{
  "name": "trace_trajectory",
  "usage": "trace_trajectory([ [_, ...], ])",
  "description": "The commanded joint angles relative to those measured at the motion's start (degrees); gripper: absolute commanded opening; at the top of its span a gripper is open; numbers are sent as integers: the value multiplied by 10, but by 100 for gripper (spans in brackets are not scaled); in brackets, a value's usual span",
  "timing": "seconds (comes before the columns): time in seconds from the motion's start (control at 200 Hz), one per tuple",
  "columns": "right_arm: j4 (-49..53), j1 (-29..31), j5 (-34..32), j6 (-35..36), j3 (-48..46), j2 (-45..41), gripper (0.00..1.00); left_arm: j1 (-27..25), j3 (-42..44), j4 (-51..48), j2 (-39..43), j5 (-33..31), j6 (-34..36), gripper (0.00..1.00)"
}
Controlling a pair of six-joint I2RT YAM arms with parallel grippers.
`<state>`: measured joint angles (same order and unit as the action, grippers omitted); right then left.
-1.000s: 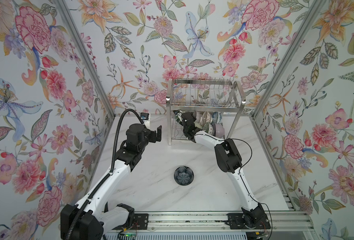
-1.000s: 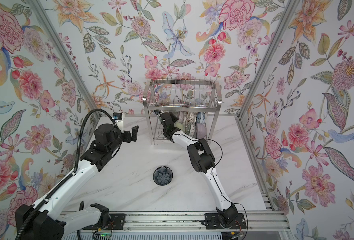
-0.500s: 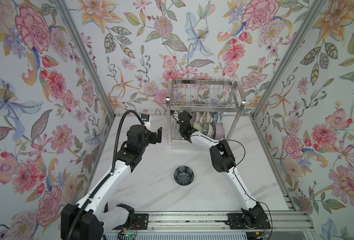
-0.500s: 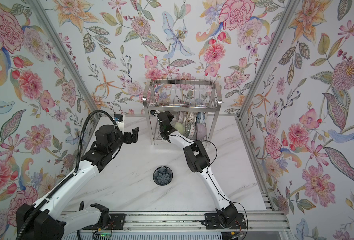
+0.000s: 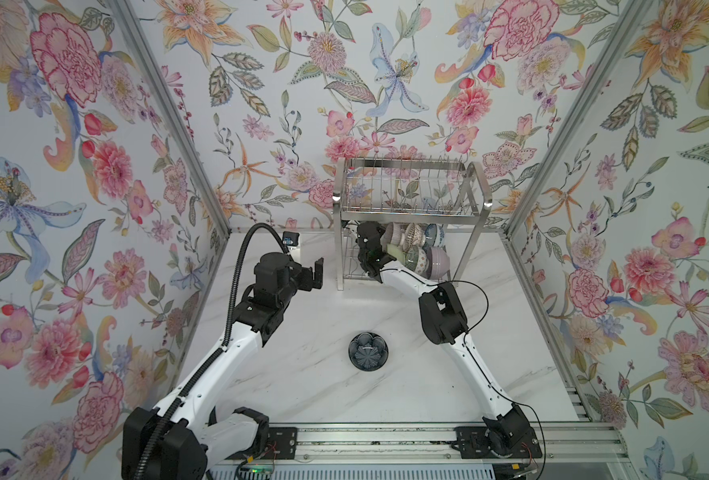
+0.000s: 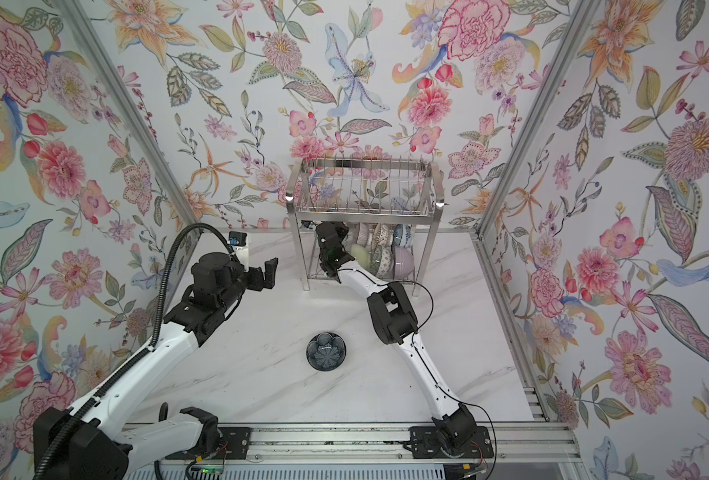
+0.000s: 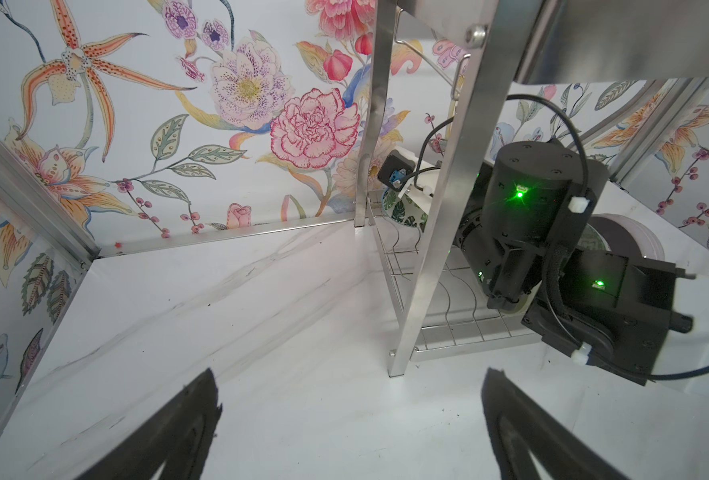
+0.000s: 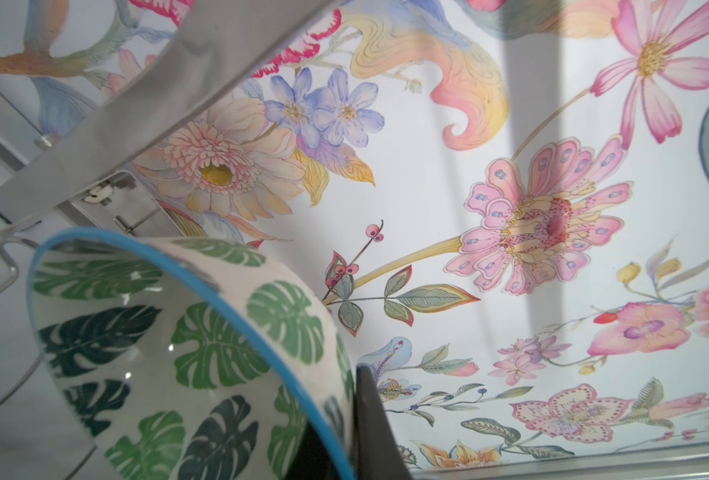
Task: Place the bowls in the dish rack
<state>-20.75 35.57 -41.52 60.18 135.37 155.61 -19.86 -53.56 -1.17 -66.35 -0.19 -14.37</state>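
The closest bowls on edge [image 5: 395, 236] stand beside my right gripper on the dish rack's lower shelf, so my right gripper will shift only slightly and release the green leaf bowl's blue rim there.
The dish rack [image 5: 411, 210] [image 6: 365, 208] stands at the back of the table. Its lower tier holds several bowls [image 5: 417, 241] on edge, among them a lilac one [image 5: 438, 262]. My right gripper [image 5: 367, 240] [image 8: 344, 440] reaches into that tier from the left end. It is shut on the blue rim of the green leaf bowl [image 8: 178, 353] [image 7: 405, 214], one finger inside and one outside. A navy bowl [image 5: 368, 350] [image 6: 326, 351] sits upright mid-table. My left gripper [image 5: 317, 272] [image 7: 350, 415] hovers open and empty, left of the rack's front leg [image 7: 444, 232].
Flowered walls close in the left, back and right sides. The rack's upper tier [image 6: 365, 183] shows only thin prongs. The right arm's elbow [image 5: 444, 316] lies in front of the rack. A metal rail [image 5: 386, 440] runs along the front edge.
The right gripper has moved a little left within the rack's lower tier with the leaf bowl, and its elbow has swung left. The left arm has barely moved.
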Motion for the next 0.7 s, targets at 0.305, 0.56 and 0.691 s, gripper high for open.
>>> trace_trajectory([
  [0.305, -2, -10, -17, 31, 50, 34, 0, 9, 14, 21, 16, 11, -6, 99],
  [0.56, 19, -11, -9, 30, 59, 40, 0, 9, 16, 21, 16, 13, -6, 99],
  [0.691, 32, -10, -4, 33, 66, 46, 0, 10, 18, 23, 17, 13, -7, 99],
])
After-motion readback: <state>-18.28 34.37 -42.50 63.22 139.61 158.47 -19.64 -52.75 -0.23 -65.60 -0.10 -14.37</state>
